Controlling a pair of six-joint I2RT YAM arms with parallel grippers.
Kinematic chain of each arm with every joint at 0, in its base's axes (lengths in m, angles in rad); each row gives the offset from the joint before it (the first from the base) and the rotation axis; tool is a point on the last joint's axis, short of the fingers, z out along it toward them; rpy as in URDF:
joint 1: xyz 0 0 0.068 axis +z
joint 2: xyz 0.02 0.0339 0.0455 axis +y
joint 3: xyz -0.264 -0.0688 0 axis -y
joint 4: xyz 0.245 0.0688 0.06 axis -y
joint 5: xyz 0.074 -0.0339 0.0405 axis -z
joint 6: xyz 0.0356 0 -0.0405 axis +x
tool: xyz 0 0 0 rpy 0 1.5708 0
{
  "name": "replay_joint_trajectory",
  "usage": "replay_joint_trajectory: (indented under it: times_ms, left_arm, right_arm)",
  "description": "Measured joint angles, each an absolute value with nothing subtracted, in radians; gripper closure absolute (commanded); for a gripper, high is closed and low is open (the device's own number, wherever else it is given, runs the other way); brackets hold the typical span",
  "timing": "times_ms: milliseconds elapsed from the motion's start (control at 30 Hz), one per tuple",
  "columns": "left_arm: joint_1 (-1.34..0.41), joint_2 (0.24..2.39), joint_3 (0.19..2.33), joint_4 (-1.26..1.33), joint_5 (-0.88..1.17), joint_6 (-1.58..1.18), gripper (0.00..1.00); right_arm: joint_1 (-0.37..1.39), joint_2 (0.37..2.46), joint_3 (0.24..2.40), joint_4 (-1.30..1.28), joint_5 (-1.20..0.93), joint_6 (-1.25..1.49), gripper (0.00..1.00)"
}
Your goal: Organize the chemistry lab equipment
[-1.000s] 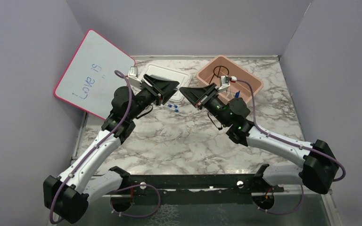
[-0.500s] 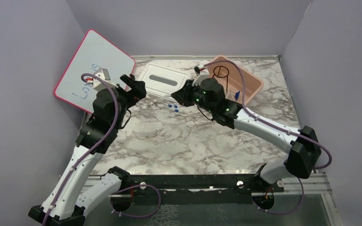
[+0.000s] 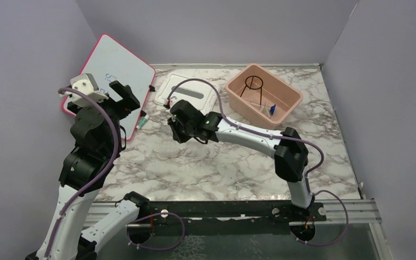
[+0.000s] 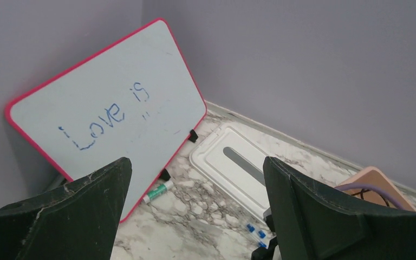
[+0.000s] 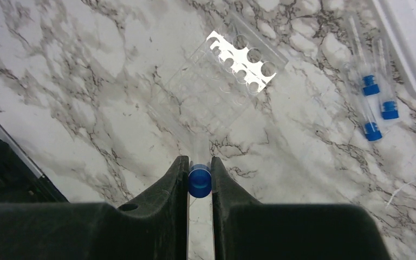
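The blue-capped tube goes down at the clear rack's closest corner [image 5: 211,123] below my right gripper next. The gripper releases it there, as the holes stand empty.
My right gripper [image 5: 199,165] is shut on a clear glass tube with a blue cap [image 5: 199,181] and holds it upright just above the marble. A clear plastic rack with holes [image 5: 222,76] lies flat right ahead of it. Three more blue-capped tubes [image 5: 376,105] lie to the right; they also show in the left wrist view [image 4: 254,232]. In the top view the right gripper [image 3: 174,130] is left of centre. The black wire ring stand [image 3: 254,82] stands in the pink bin [image 3: 290,97]. My left gripper [image 4: 196,162] is open and empty, raised in front of the whiteboard [image 3: 108,70].
A white lid [image 3: 189,92] lies flat at the back centre. A green marker [image 3: 142,122] lies at the whiteboard's foot, also in the left wrist view [image 4: 158,190]. The pink bin also holds a small blue item [image 3: 271,109]. Purple walls close in three sides.
My left arm has lifted and pulled back left, toward the whiteboard. My right arm has swung left, away from the bin, down to the table beside the lid.
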State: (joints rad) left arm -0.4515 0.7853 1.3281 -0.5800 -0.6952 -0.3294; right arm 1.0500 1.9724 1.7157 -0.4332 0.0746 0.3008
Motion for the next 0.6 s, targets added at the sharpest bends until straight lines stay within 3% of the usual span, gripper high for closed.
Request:
replay_joint_trajectory:
  times_ms: [333,600]
  left_arm:
    - [-0.451,0.761,1.357,-0.594,-0.791,-0.232,0.06]
    - [-0.451,0.747,1.366,-0.595,-0.805,-0.205,0.06]
  right_arm:
    - [1.114,2.149,1.905,-0.605,0.109,0.276,0.89]
    - [1.118,2.167,1.92,-0.639,0.125,0.274,0.89]
